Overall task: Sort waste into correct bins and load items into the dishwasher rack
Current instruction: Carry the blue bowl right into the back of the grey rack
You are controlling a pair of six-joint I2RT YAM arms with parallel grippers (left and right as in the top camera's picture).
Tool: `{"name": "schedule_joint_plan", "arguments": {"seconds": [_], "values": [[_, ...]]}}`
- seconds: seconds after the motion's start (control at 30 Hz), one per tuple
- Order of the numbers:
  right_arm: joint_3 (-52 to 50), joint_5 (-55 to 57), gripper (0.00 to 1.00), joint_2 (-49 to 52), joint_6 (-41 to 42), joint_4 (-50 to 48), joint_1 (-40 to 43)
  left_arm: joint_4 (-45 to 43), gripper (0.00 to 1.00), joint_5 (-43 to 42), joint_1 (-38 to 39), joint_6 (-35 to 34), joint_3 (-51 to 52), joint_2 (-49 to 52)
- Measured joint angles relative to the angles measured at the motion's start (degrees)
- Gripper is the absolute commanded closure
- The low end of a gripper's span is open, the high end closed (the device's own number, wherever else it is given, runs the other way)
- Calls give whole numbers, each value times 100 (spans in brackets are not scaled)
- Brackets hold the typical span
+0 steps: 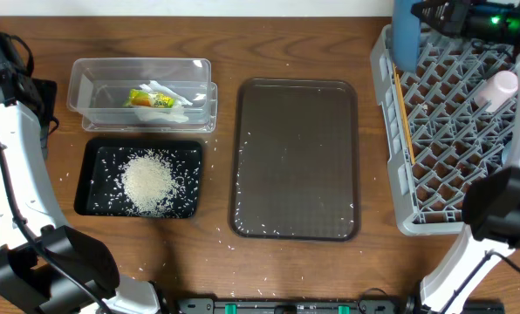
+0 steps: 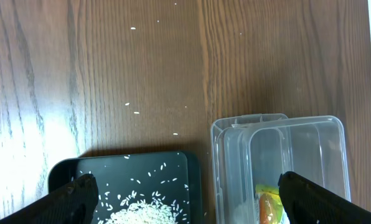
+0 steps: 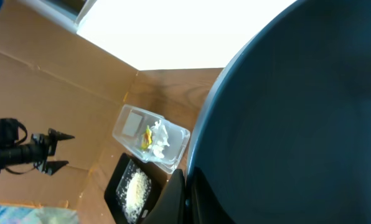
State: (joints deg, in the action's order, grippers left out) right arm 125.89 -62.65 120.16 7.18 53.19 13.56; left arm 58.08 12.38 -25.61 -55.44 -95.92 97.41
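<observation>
My right gripper holds the bowl's rim. It needs to move down and turn next, tip the bowl (image 1: 406, 33) onto the wires at the rack's far corner by the chopsticks, and then let go of the bowl's rim.
The heap of white rice (image 1: 148, 180) lies in the black tray (image 1: 92, 187). The white napkin (image 1: 174, 94) and the yellow-green wrapper (image 1: 148, 99) lie in the clear container (image 1: 81, 87). My right gripper (image 1: 426, 16) is shut on the rim of the large dark-blue bowl (image 1: 406, 33), held on edge over the far-left corner of the grey rack (image 1: 391, 166). The bowl fills the right half of the right wrist view (image 3: 285, 124). A pink cup (image 1: 501, 87) and the chopsticks (image 1: 405, 118) are in the rack. My left gripper (image 2: 201, 199) is open and empty above the tray (image 2: 142, 168) and container (image 2: 310, 134).
A large dark brown serving tray (image 1: 295, 157) with a few stray rice grains lies between the bins and the rack. Loose grains dot the wooden table around the black tray. A cardboard wall shows in the right wrist view.
</observation>
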Motion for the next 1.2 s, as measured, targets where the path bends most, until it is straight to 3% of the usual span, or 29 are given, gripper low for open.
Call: {"name": "schedule_joint_plan", "arguments": {"seconds": [0.33, 0.63, 0.93, 1.07, 1.2], "values": [[-2, -785, 99, 846, 734, -682, 153, 0, 5, 0, 0, 0, 0, 0], [-2, -1246, 99, 935, 1163, -708, 448, 0, 5, 2, 0, 0, 0, 0], [31, -852, 96, 837, 1231, 85, 616, 0, 5, 0, 0, 0, 0, 0], [35, -72, 88, 562, 1207, 487, 667, -2, 5, 2, 0, 0, 0, 0], [33, 1110, 63, 232, 1213, 872, 695, -2, 5, 0, 0, 0, 0, 0]]}}
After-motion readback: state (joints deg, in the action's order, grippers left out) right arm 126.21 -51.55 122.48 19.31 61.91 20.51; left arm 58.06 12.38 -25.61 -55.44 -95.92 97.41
